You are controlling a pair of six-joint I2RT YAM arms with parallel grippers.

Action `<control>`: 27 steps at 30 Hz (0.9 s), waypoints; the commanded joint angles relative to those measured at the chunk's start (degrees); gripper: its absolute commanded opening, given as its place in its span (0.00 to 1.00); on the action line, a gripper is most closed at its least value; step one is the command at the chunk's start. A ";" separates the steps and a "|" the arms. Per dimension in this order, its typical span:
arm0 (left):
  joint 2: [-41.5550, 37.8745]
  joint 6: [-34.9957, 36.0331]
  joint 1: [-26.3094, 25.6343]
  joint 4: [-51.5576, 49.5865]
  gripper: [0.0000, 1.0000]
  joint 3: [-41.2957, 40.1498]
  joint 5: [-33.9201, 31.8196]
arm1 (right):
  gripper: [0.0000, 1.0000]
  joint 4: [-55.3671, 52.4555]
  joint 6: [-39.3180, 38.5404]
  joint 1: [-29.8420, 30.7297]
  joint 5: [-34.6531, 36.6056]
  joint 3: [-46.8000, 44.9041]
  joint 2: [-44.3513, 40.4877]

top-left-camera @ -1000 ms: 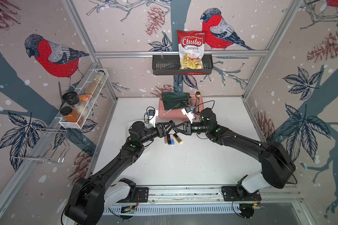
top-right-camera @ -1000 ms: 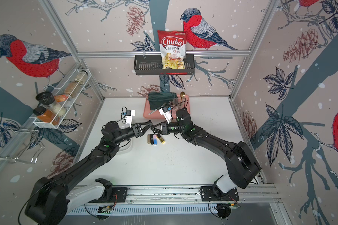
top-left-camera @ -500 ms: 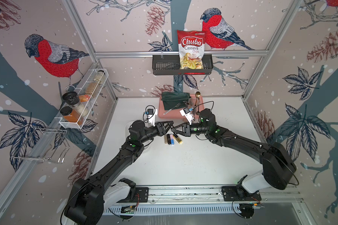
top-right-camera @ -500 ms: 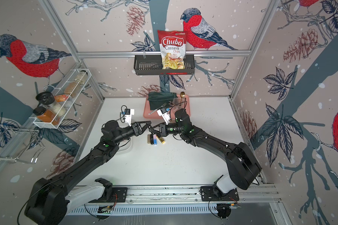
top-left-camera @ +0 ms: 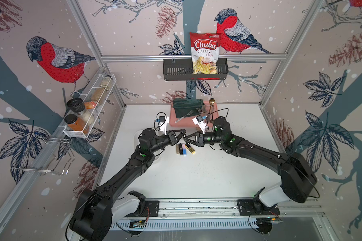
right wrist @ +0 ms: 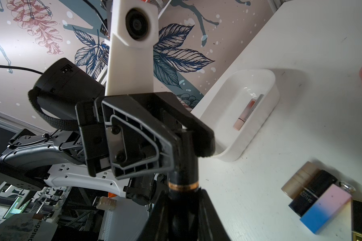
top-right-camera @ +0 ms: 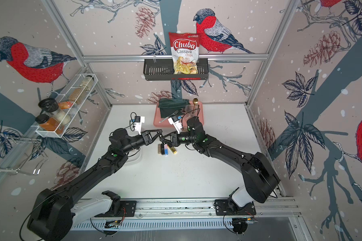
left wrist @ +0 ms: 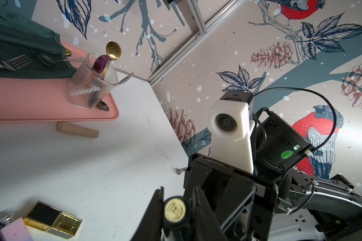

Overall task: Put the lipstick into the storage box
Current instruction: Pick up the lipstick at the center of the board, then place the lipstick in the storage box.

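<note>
I will next swing my left gripper away from the right gripper and down to release the lipstick in the storage box (top-right-camera: 138,159), which stands below it, beneath its arm.
A black lipstick (right wrist: 183,179) with a gold band hangs above the table between both arms, its labelled end (left wrist: 174,209) facing the left wrist camera. My left gripper (top-left-camera: 183,137) (left wrist: 177,196) is shut on one end of it and my right gripper (top-left-camera: 186,139) (right wrist: 183,200) is shut on the other. The storage box (right wrist: 257,129), a low white bin, stands on the table to the left and holds a pink lipstick (right wrist: 246,113). In both top views the left arm covers most of the box (top-left-camera: 157,159) (top-right-camera: 138,159).
Several more lipsticks (top-left-camera: 184,148) (right wrist: 320,200) lie side by side on the table just below the grippers. Behind them is a pink tray (top-left-camera: 176,123) with a green cloth, cutlery and a ribbed glass (left wrist: 90,87). A beige tube (left wrist: 77,130) lies beside the tray.
My left gripper's jaws have closed onto the lipstick that the right gripper holds. Both arms stay tip to tip over the table's middle.
</note>
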 commanded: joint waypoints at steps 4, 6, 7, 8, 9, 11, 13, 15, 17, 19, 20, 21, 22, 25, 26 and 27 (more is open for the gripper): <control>-0.09 3.05 -0.07 -2.88 0.13 0.43 0.46 | 0.47 2.69 1.04 -0.60 -0.05 2.17 0.25; -0.43 4.66 -0.02 -6.64 0.13 1.55 -0.97 | 0.77 2.18 1.02 -1.24 0.02 2.53 -0.12; -0.73 6.05 0.02 -9.60 0.13 2.68 -2.40 | 0.87 1.96 1.02 -1.64 0.10 2.49 -0.53; -0.93 8.00 0.02 -14.21 0.13 4.13 -5.04 | 1.00 1.87 1.07 -2.30 0.41 2.15 -1.21; -1.32 9.77 0.02 -19.07 0.13 5.76 -8.07 | 1.00 1.94 1.02 -3.14 0.57 1.59 -2.09; -1.58 13.42 1.10 -28.54 0.13 9.09 -13.34 | 1.00 2.09 1.21 -5.13 1.08 0.12 -4.03; -1.58 17.11 3.03 -37.80 0.13 12.28 -17.65 | 1.00 0.95 0.53 -7.09 2.19 -1.29 -5.93; -1.60 20.24 7.22 -46.25 0.13 14.78 -21.67 | 1.00 -0.59 -0.56 -8.86 3.38 -3.13 -7.77; -1.66 23.70 11.98 -51.57 0.13 15.90 -23.61 | 1.00 -2.07 -1.99 -9.82 4.36 -4.34 -8.75; -1.00 27.72 15.68 -55.91 0.13 17.51 -27.62 | 1.00 -3.80 -3.50 -9.94 5.61 -4.84 -8.84; -0.25 29.30 17.17 -57.63 0.14 18.22 -29.82 | 1.00 -3.96 -3.80 -9.87 5.96 -5.13 -8.57; 0.75 30.91 18.43 -58.85 0.14 19.02 -31.55 | 1.00 -3.92 -3.77 -9.72 5.97 -5.36 -8.11; 1.83 31.97 19.31 -59.44 0.15 19.50 -32.82 | 1.00 -3.78 -3.81 -9.44 6.16 -5.47 -7.62; 6.46 33.96 20.89 -60.29 0.16 20.20 -36.35 | 1.00 -5.46 -5.06 -7.85 7.24 -4.46 -5.33; 8.33 34.59 21.33 -60.20 0.16 20.17 -36.52 | 1.00 -6.78 -6.09 -7.02 8.30 -3.97 -4.47; 10.16 34.94 21.50 -60.32 0.16 20.26 -37.13 | 1.00 -8.20 -7.26 -6.21 9.83 -3.51 -3.96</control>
